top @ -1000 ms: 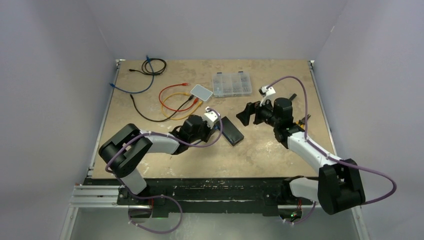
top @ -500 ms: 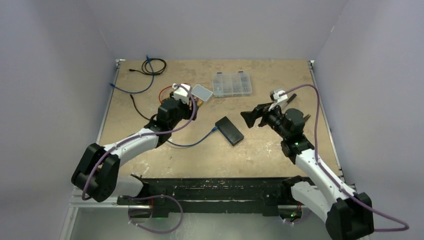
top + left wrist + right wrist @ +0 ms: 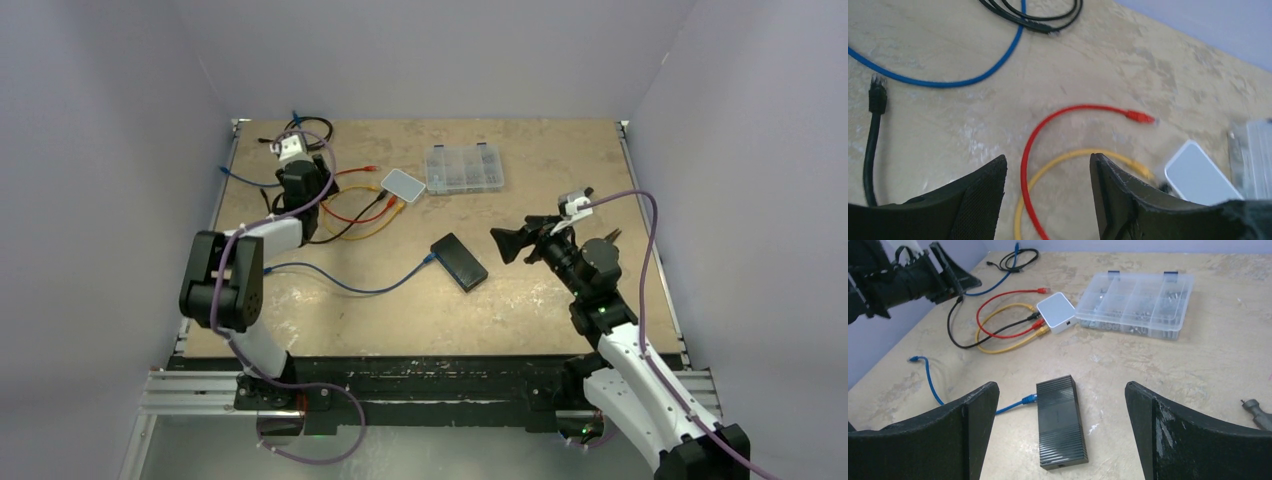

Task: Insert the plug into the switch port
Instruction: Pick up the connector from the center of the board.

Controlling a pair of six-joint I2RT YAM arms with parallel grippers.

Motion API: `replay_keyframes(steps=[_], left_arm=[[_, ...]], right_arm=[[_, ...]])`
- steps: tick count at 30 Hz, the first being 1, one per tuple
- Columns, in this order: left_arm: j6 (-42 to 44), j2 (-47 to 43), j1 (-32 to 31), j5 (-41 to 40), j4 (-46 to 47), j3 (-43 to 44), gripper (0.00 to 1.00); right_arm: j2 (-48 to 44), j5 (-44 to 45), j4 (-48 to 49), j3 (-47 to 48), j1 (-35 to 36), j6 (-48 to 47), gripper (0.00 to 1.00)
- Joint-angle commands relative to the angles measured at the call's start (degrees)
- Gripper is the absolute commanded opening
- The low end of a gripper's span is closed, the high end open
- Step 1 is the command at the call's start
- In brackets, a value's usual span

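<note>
I next need to move my left gripper outward and down onto the cable behind the black coil's loose plug, right beside the loops, because the plug lies below and outward.
The black switch [image 3: 460, 262] [image 3: 1060, 422] lies flat near the table's middle. A blue plug [image 3: 428, 258] [image 3: 1029, 400] sits in the port on its left side, and its blue cable [image 3: 340, 283] trails off to the left. My right gripper [image 3: 505, 243] [image 3: 1060, 385] hovers to the right of the switch, open wide and empty. My left gripper [image 3: 303, 188] [image 3: 1048, 160] is far off at the back left, raised over the red and yellow cables, open with nothing between its fingers.
A white box [image 3: 404, 184] [image 3: 1057, 312] [image 3: 1200, 175] has red, yellow and black cables plugged in. Behind the switch stands a clear parts organizer [image 3: 463, 168] [image 3: 1135, 302]. A black cable coil [image 3: 308, 130] lies in the back left corner. A small tool [image 3: 1255, 407] lies at the right.
My left gripper opened and let go of the blue plug, which stays in the switch. The left arm swung away to the back left. The right arm drew back to the right.
</note>
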Motion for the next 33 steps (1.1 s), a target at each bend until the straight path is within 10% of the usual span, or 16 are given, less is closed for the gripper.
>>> replay_keyframes(steps=[1,11,33], left_arm=[[-7.1,7.5,3.6,-5.5,4.1,9.4,0.59],[-14.2,25.1,9.3,-24.1,-17.9,35.4,0.55],[-27.8,49.7,17.0,2.2,-10.4,54.6,0.49]], right_arm=[[0.0,0.1,-0.9,-0.4,0.1,0.1,0.99],[0.6,0.7,-0.6,-0.9,0.1,-0.7,0.99],[3.9,1.0,0.1,-1.4,0.1,-1.7,0.99]])
